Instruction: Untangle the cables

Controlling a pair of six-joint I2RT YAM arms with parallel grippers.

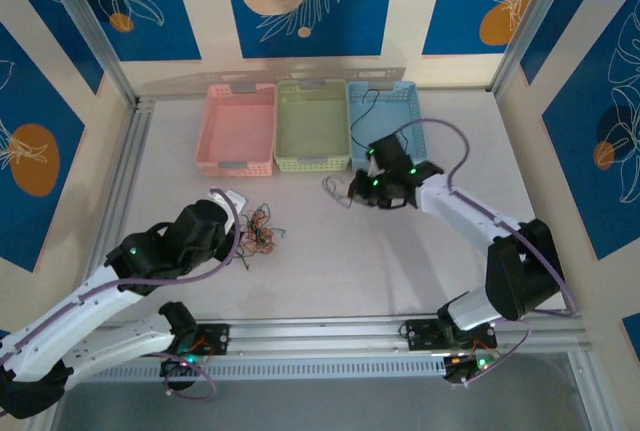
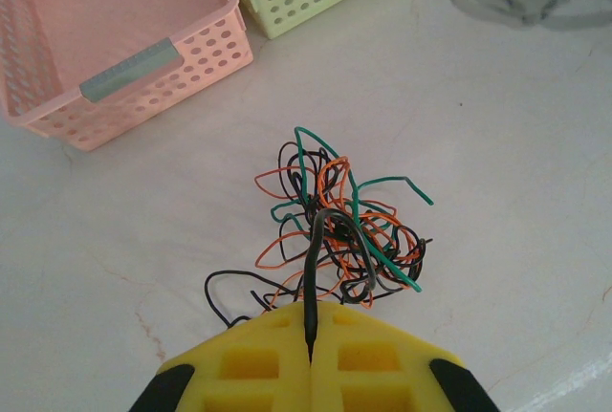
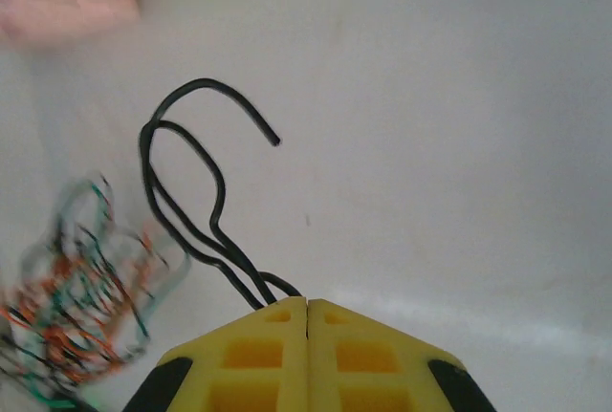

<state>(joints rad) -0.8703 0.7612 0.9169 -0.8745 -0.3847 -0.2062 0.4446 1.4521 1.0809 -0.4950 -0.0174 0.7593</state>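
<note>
The black cable should next go outward in my right gripper, over the open blue basket, and be released inside, since a thin black cable already lies there.
A tangle of thin cables (image 2: 335, 221) in black, red-orange and teal-green lies on the white table, small in the top view (image 1: 262, 228). My left gripper (image 2: 311, 321) is at its near edge, shut on one dark cable (image 2: 320, 240) that arches up out of the pile. My right gripper (image 3: 306, 302) is shut near the blue basket (image 1: 358, 188). A separate black cable (image 3: 182, 183) loops out from beside its left finger and stays sharp against the blurred background. The tangle (image 3: 76, 307) is a blur at the lower left of the right wrist view.
Three baskets stand in a row at the back: pink (image 1: 238, 129), green (image 1: 312, 126) and blue (image 1: 385, 116); a thin black cable (image 1: 368, 103) lies in the blue one. The pink basket (image 2: 115, 39) is just beyond the tangle. Metal frame rails border the table.
</note>
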